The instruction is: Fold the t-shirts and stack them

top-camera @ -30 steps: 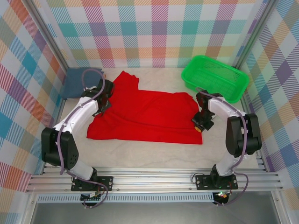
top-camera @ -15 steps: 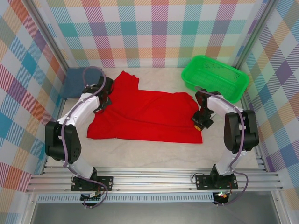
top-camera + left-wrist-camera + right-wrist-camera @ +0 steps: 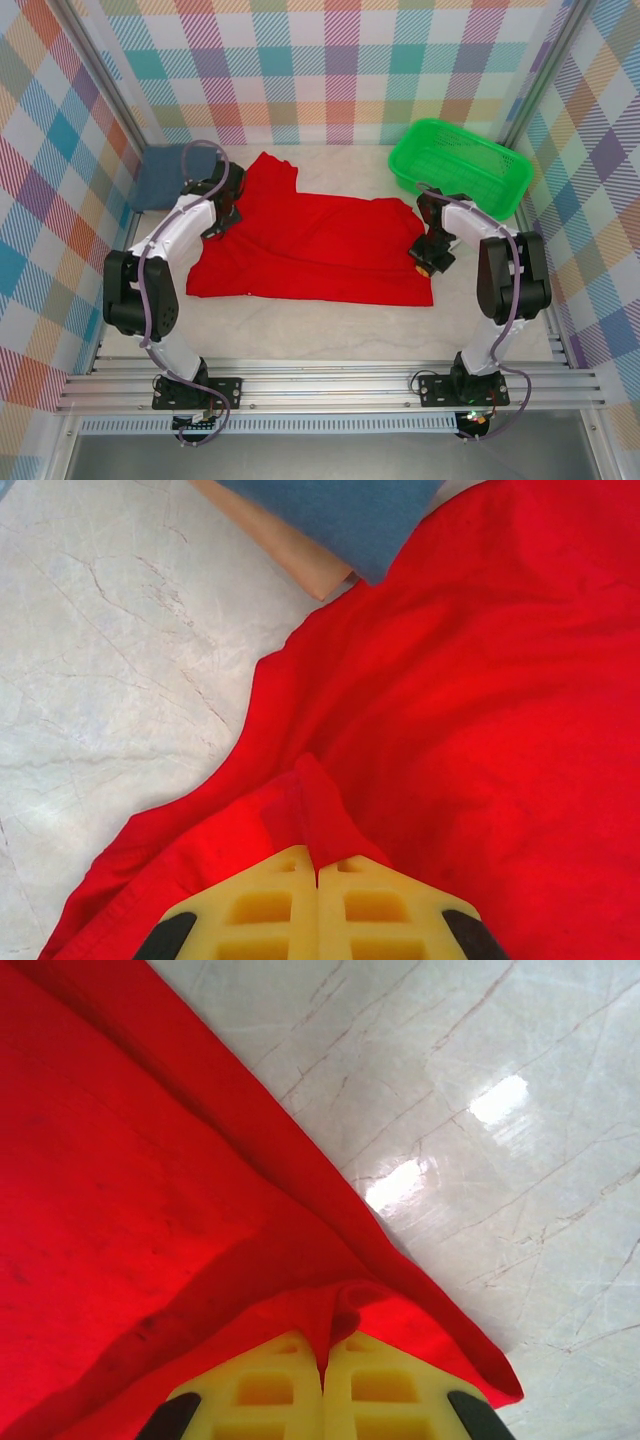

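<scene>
The robot's left gripper will move slightly outward over the red cloth (image 3: 247,210) (image 3: 385,770) next to the pinched fold and let go of it, because the fold stands up as a pucker.
A bright red t-shirt (image 3: 310,245) lies spread across the middle of the table, plain side up. My left gripper (image 3: 222,215) is shut on a pinched fold of its left edge (image 3: 320,815). At the shirt's right edge my right gripper (image 3: 428,258) is shut on another pinched fold (image 3: 345,1310). A slate-blue t-shirt (image 3: 165,178) lies folded at the far left by the wall, and its corner (image 3: 340,510) rests on a tan cloth just beyond the red one.
A green plastic mesh basket (image 3: 459,166) stands at the back right, close behind the right arm. Checked walls enclose the table on three sides. Bare marble-look tabletop (image 3: 320,330) lies in front of the red shirt.
Both grippers have drawn a little toward the back of the table with the shirt's edges pinched; the red shirt's side edges have shifted slightly with them.
</scene>
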